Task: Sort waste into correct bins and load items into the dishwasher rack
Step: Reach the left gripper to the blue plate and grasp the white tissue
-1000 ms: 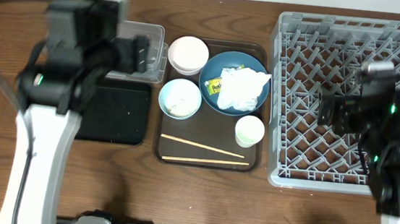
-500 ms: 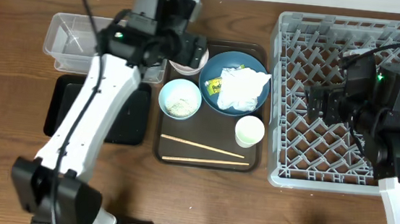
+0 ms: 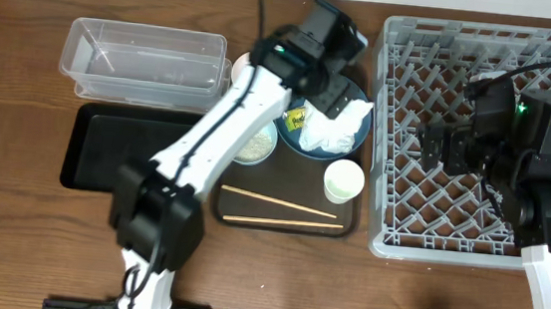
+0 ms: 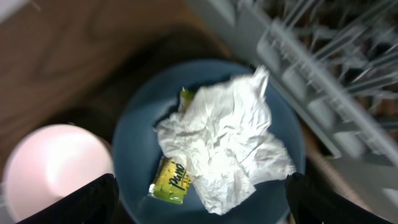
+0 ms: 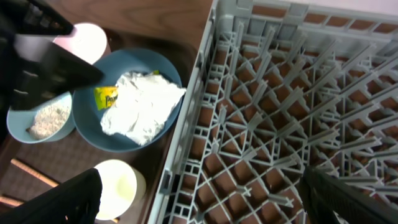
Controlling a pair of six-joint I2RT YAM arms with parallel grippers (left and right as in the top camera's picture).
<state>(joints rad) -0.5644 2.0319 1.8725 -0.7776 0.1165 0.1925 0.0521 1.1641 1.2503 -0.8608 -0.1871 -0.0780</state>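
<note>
My left gripper should go down next to the napkin's side by the wrapper, because the crumpled white napkin (image 3: pixel 336 125) is on top of the wrapper (image 3: pixel 294 118).
The crumpled white napkin (image 3: pixel 336 125) and the yellow-green wrapper (image 3: pixel 294 118) lie on the dark blue plate (image 3: pixel 303 145). My left gripper (image 3: pixel 337 80) hovers open and empty just above them. In the left wrist view its fingers (image 4: pixel 202 202) straddle the napkin (image 4: pixel 230 143) and wrapper (image 4: pixel 169 180). The light-blue bowl (image 3: pixel 251 144) holds rice scraps. A white bowl (image 3: pixel 241 71) is partly hidden by the arm. The white cup (image 3: pixel 343 180) and two chopsticks (image 3: pixel 276 203) lie on the brown tray. My right gripper (image 3: pixel 441 144) is open and empty above the grey rack (image 3: pixel 484 53), as the right wrist view (image 5: pixel 205 199) shows.
The clear tub (image 3: pixel 144 58) stands at the back left, with the black tray (image 3: pixel 126 151) in front of it. The brown serving tray (image 3: pixel 284 225) lies between them and the rack. The left arm spans the serving tray's left half.
My left arm has swung right, from over the clear tub to above the blue plate. My right gripper has shifted slightly left over the rack.
</note>
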